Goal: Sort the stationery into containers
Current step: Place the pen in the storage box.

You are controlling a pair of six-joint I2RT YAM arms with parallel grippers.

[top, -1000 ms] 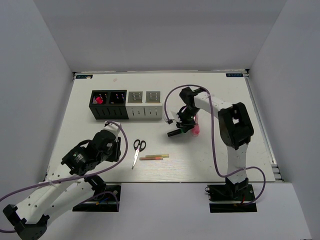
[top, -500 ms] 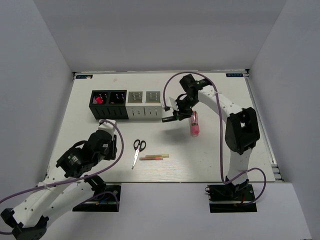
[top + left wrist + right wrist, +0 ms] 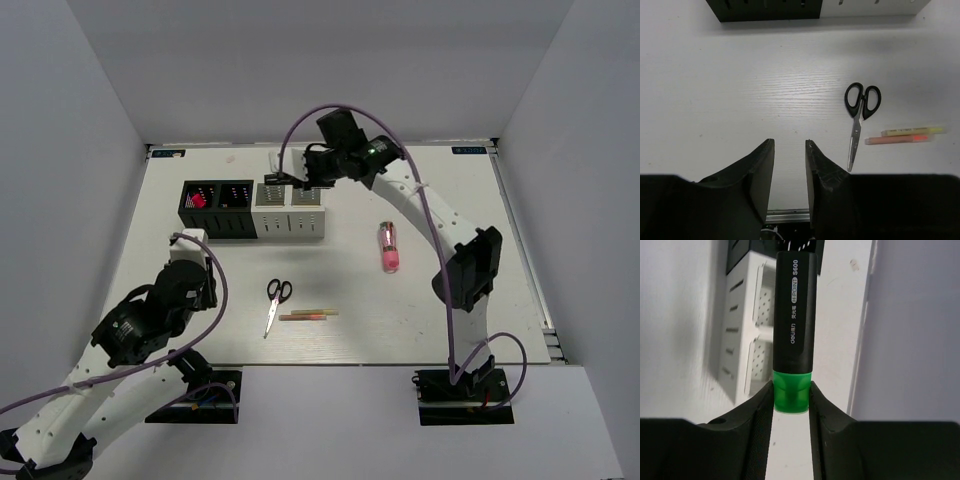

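My right gripper will next carry the highlighter left in the top view to the black cube already holding something pink, lower it and release.
My right gripper hangs over the white cubes and is shut on a black highlighter by its green cap. In the right wrist view the highlighter's body points past the white cubes toward the black cubes. The two black cubes stand left of the white ones, and something pink lies in the leftmost. The pink clear tube, the scissors and the yellow-orange sticks lie on the table. My left gripper is open and empty, left of the scissors.
The table is white, walled by grey panels on three sides. The right arm's purple cable loops over the table's right half. The left arm is held high at the near left, and in its wrist view the table's front edge shows between its fingers.
My right gripper rose from beside the pink tube and swung back left over the white cubes, carrying the green-capped highlighter. My left arm drew back toward the near left.
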